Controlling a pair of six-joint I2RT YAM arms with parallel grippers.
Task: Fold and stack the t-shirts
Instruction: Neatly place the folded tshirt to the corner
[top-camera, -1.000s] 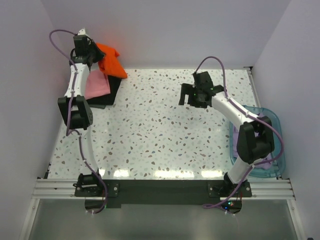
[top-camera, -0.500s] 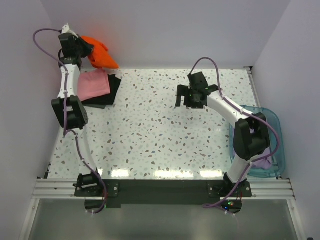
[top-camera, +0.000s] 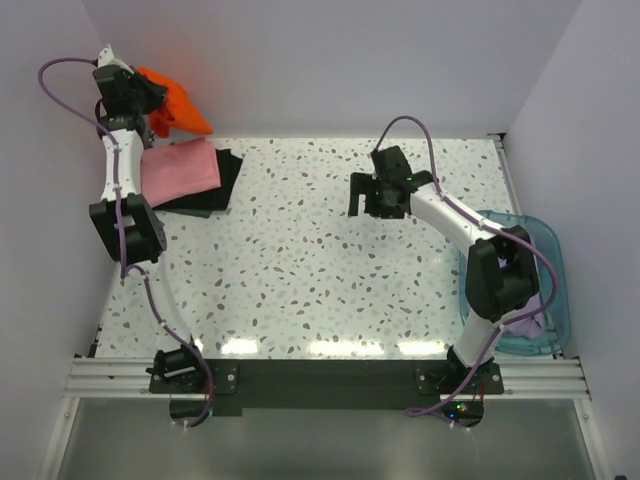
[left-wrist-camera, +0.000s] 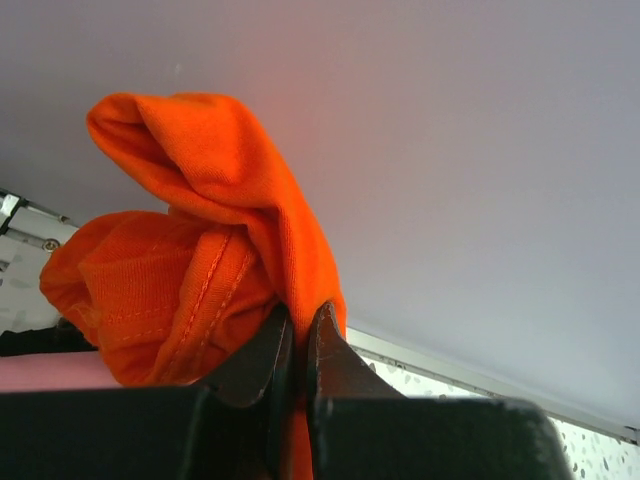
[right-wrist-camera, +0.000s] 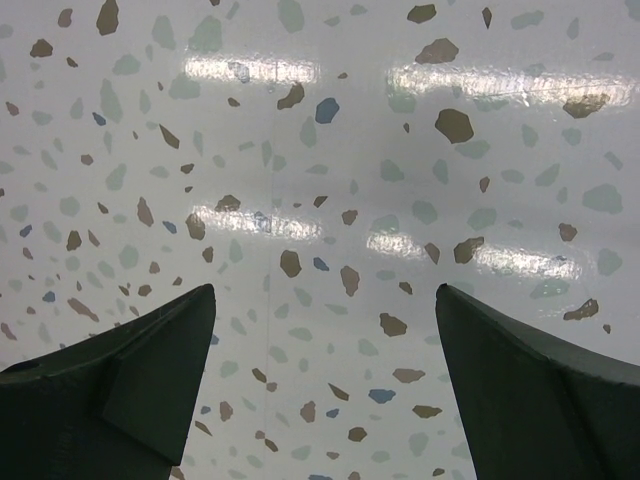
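The left gripper moves back from the back wall next and lays the bright orange-red t-shirt (top-camera: 175, 105) over the folded pink one, since the stack lies nearer.
My left gripper (top-camera: 150, 100) is shut on the bright orange-red t-shirt (top-camera: 175, 105) and holds it bunched up in the air at the far left corner, near the back wall. In the left wrist view the jaws pinch a fold of that orange cloth (left-wrist-camera: 210, 250). The folded pink t-shirt (top-camera: 180, 168) lies on the folded black t-shirt (top-camera: 222, 180) on the table below. My right gripper (top-camera: 365, 197) is open and empty over the bare terrazzo table (right-wrist-camera: 330, 200). The pale lavender t-shirt (top-camera: 530, 322) lies in the basket, mostly hidden by my right arm.
The translucent blue plastic basket (top-camera: 555, 270) stands at the table's right edge. The back wall is close behind the left gripper. White walls close both sides.
My left gripper has carried the orange-red t-shirt up and to the left, off the pink one, which now lies uncovered. My right gripper has shifted a little left.
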